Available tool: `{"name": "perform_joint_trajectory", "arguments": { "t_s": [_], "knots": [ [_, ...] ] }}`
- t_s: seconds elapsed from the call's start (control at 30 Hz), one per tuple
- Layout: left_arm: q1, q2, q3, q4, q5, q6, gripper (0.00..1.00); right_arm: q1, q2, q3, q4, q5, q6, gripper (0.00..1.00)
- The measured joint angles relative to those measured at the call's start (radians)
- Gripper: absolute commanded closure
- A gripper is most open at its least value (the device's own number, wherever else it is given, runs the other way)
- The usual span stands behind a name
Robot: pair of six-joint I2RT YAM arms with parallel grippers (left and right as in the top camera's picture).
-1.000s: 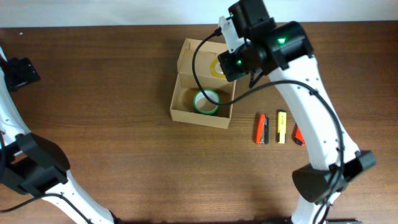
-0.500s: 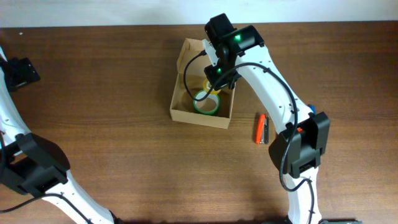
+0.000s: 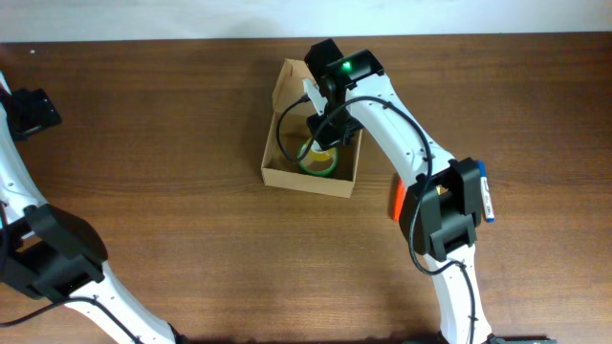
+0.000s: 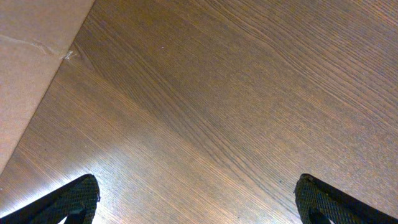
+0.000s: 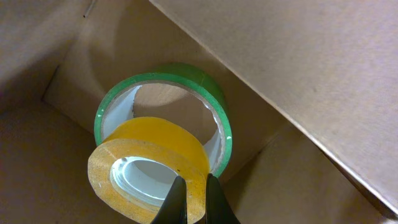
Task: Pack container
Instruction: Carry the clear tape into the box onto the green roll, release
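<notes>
The yellow roll [image 5: 146,163] is still hanging partly across the green rim. I should move my right gripper down next, into the green roll's open hollow [image 5: 166,107], and let go of it there.
The container [image 3: 304,181] is a tan cardboard box standing open at the table's middle back, its lid flap [image 3: 287,84] folded away. A green tape roll [image 3: 327,169] lies inside it. My right gripper [image 3: 325,145] reaches down into the box, shut on the rim of a yellow tape roll [image 5: 146,163]. In the right wrist view the yellow roll hangs just above and partly over the green roll [image 5: 189,79], with my gripper [image 5: 194,190] pinching its wall. My left gripper [image 3: 29,110] is far off at the left edge, open [image 4: 198,200] over bare wood.
An orange marker [image 3: 396,199] lies right of the box, partly under my right arm. A blue marker [image 3: 487,193] shows beside the arm's elbow. Box walls [image 5: 298,81] stand close around my right gripper. A pale tan surface [image 4: 25,62] borders the wood in the left wrist view.
My right arm has swung left and lowered the yellow roll from over the lid side into the box, above the green roll. The arm now covers most markers. The left arm has not moved.
</notes>
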Motion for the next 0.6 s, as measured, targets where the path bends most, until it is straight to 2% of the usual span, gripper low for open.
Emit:
{"name": "perform_joint_trajectory", "arguments": {
  "t_s": [0.53, 0.6],
  "knots": [
    [0.0, 0.0, 0.0, 0.0, 0.0, 0.0, 0.0, 0.0, 0.063, 0.0, 0.019, -0.003, 0.0, 0.96],
    [0.0, 0.0, 0.0, 0.0, 0.0, 0.0, 0.0, 0.0, 0.063, 0.0, 0.019, -0.003, -0.002, 0.86]
  ]
}}
